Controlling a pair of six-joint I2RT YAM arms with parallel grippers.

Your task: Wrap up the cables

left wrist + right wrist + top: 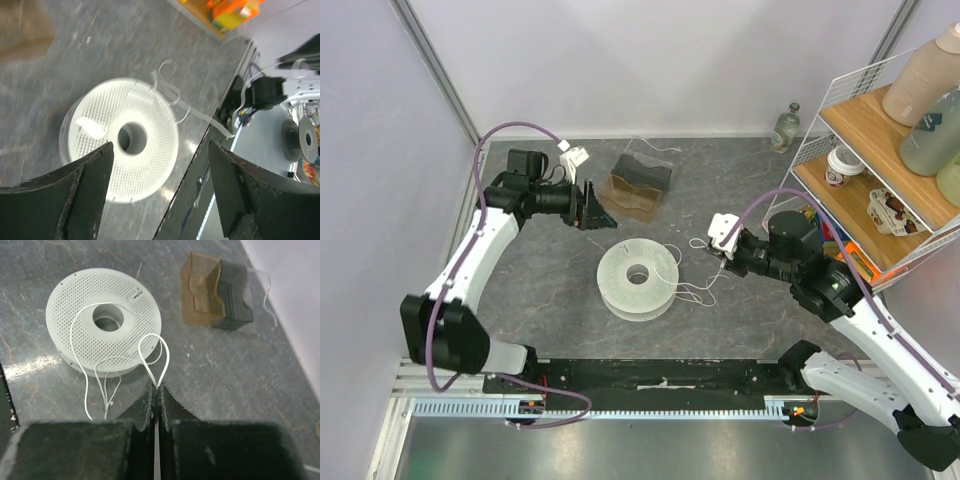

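Observation:
The spool's upper rim (608, 255) (113, 198) is clear of the cable loops on the side nearest my left gripper, so my left gripper will next lower and tilt onto it there.
A white perforated spool (638, 278) lies flat in the middle of the table. The cables (692, 291) are thin white wire, looped loosely over the spool's right side and onto the table. My right gripper (157, 386) is shut on a teardrop loop of the cables (168, 357), just off the rim of the spool (102, 320). In the top view the right gripper (713, 250) sits to the right of the spool. My left gripper (160, 146) stands open above the spool (120, 145) with nothing between its fingers, up and to the left of the spool (595, 210). A blurred strand of cable (200, 114) trails off the spool.
A brown and dark moulded plastic package (640, 183) sits behind the spool. A wire shelf (880, 150) with bottles and jars stands at the right. A small bottle (785, 127) is by the back wall. An aluminium rail (650, 385) runs along the near edge.

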